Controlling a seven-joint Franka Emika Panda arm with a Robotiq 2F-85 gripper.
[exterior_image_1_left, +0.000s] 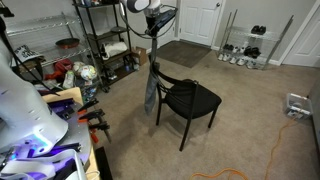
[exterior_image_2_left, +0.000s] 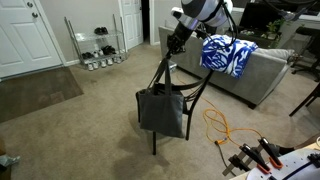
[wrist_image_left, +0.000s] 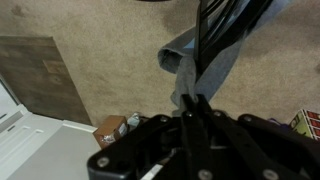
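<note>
The grey bag's straps run taut down at the chair (exterior_image_1_left: 192, 98) back, so my gripper moves slightly down next. It then eases toward the blanketed sofa and opens above the chair.
A grey bag hangs by its grey straps against the back of a black chair in both exterior views, the bag (exterior_image_1_left: 151, 93) (exterior_image_2_left: 160, 108) beside the chair (exterior_image_1_left: 192, 98) (exterior_image_2_left: 193, 92). My gripper (exterior_image_1_left: 155, 26) (exterior_image_2_left: 177, 40) is above the chair and shut on the tops of the straps, which run taut down to the bag. In the wrist view the closed fingers (wrist_image_left: 195, 102) pinch the straps (wrist_image_left: 215, 30), with the grey bag (wrist_image_left: 188, 62) below over beige carpet.
A metal shelf with clutter (exterior_image_1_left: 100, 40), a white door (exterior_image_1_left: 196, 20), a brown mat (exterior_image_1_left: 185, 52) and a shoe rack (exterior_image_1_left: 245, 50) stand behind. A sofa (exterior_image_2_left: 262, 72) with a blue-white blanket (exterior_image_2_left: 228, 55) is near. An orange cable (exterior_image_2_left: 220, 126) lies on the carpet. A cardboard box (wrist_image_left: 110, 130) shows.
</note>
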